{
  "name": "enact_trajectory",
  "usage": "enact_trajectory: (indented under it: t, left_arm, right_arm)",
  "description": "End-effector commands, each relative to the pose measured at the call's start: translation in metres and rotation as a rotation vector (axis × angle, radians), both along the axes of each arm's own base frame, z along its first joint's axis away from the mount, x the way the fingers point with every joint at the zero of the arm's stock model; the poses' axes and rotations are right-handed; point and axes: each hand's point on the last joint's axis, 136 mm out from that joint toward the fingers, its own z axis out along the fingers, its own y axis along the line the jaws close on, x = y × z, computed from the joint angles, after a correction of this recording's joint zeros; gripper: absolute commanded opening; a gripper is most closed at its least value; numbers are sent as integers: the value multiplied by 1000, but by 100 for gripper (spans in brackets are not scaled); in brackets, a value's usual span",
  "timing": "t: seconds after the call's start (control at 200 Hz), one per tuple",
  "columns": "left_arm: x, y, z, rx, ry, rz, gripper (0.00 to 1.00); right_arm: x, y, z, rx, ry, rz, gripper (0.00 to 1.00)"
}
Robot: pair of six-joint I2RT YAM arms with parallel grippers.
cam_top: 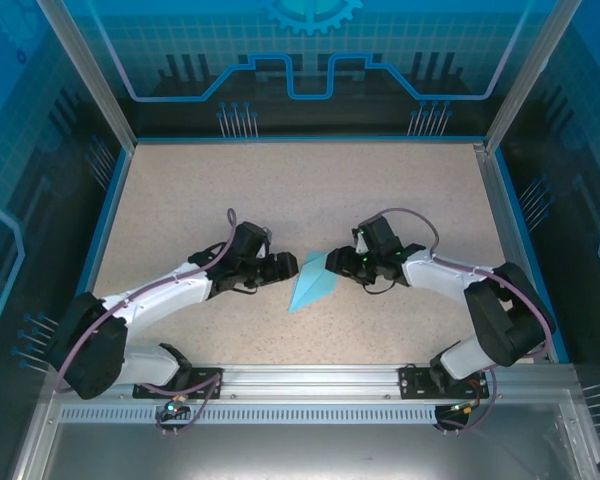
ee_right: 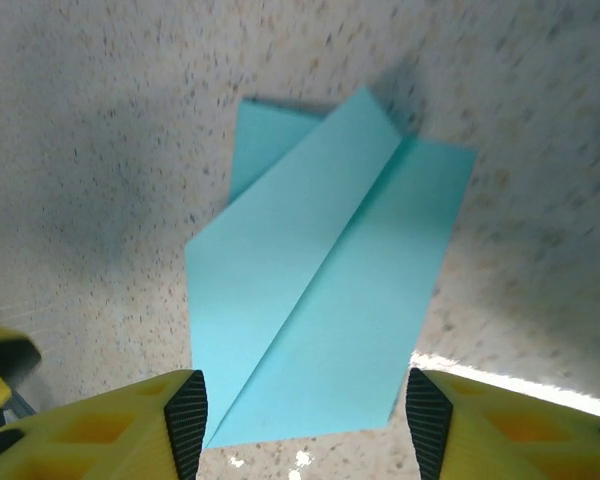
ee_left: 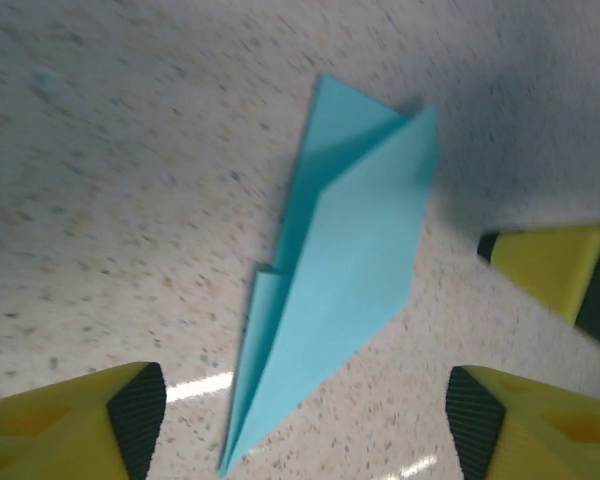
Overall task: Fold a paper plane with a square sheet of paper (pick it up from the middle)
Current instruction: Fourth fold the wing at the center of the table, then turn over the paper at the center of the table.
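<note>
My right gripper moves toward my left gripper and down onto the raised fold by the centre crease next.
The square sheet of paper lies folded as a light cyan paper plane (cam_top: 313, 283) flat on the speckled table, between my two grippers. In the left wrist view the paper plane (ee_left: 350, 270) points its slim tip toward the camera, and my left gripper (ee_left: 307, 410) stands open above that tip, touching nothing. In the right wrist view the paper plane (ee_right: 330, 290) shows its centre crease and broad tail end, and my right gripper (ee_right: 305, 415) is open over the tail with its pads clear of the paper. From above, the left gripper (cam_top: 285, 268) and right gripper (cam_top: 335, 262) face each other across the plane.
The beige table (cam_top: 300, 190) is fenced by blue-edged, patterned walls (cam_top: 310, 60) at the back and sides. A metal rail (cam_top: 310, 378) carrying both arm bases runs along the near edge. One yellow finger of the right gripper (ee_left: 560, 265) shows in the left wrist view.
</note>
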Motion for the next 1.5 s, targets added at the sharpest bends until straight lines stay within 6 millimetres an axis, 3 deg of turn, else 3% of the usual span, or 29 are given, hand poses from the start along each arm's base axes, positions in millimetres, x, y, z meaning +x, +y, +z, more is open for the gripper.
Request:
enact_trajectory:
  t: [0.0,0.145,0.49,0.79,1.26,1.401,1.496]
  left_arm:
    - [-2,28,-14,77,26,79,82]
    - [0,39,-21,76,40,118,95]
    - [-1,43,-31,24,118,140,98]
    - [-2,43,-32,24,124,132,99]
    - [-3,44,-33,34,133,128,98]
    - [-4,43,-33,32,134,125,99]
    - [-3,42,-33,29,135,123,99]
  right_arm:
    - [-1,12,2,13,24,-67,56]
    - [-3,25,-7,-4,61,-83,50]
    - [3,57,-17,23,75,-27,43]
    - [1,60,-32,14,120,-30,41]
    - [0,43,-37,-8,139,-142,42]
    - [3,53,-34,34,123,-115,39]
    - [5,62,-33,68,118,-92,32]
